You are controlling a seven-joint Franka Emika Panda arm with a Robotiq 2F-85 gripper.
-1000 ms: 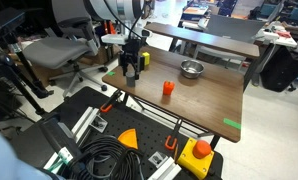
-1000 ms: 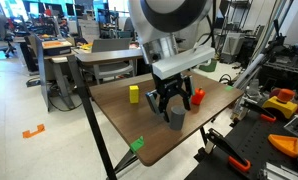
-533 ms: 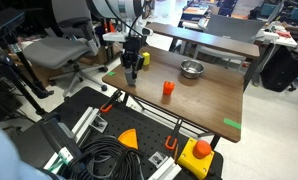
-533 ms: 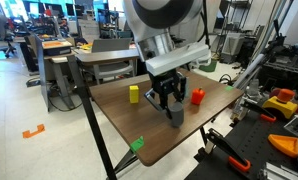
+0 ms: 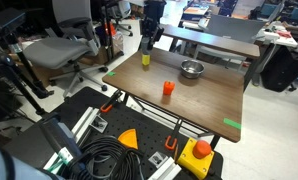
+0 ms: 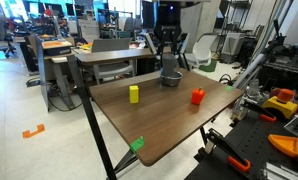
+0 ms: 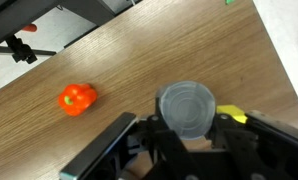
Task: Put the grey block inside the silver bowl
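The robot's gripper should next move away from the yellow block and over the silver bowl (image 5: 192, 69), which stands on the same table as that block and apart from it, then lower to release the grey block.
In the wrist view the grey block (image 7: 194, 108) shows as a round grey face held between the jaws, with my gripper (image 7: 192, 125) shut on it. In both exterior views the gripper (image 5: 146, 43) (image 6: 170, 64) hangs well above the table. The silver bowl (image 5: 192, 69) sits on the table to the right of the gripper, apart from it. Under the fingers in an exterior view is a grey shape (image 6: 170, 78), the grey block.
A yellow block (image 5: 145, 59) (image 6: 134, 93) (image 7: 235, 115) stands under the gripper's side. An orange bell pepper (image 5: 168, 89) (image 6: 198, 96) (image 7: 77, 97) sits mid-table. The wooden table (image 5: 204, 100) has green tape marks (image 5: 232, 124) at its corners. Cables and tools lie on the black bench top in front.
The gripper shut on the grey block near the table's corner, lifted it off the wood and carried it up and across toward the yellow block.
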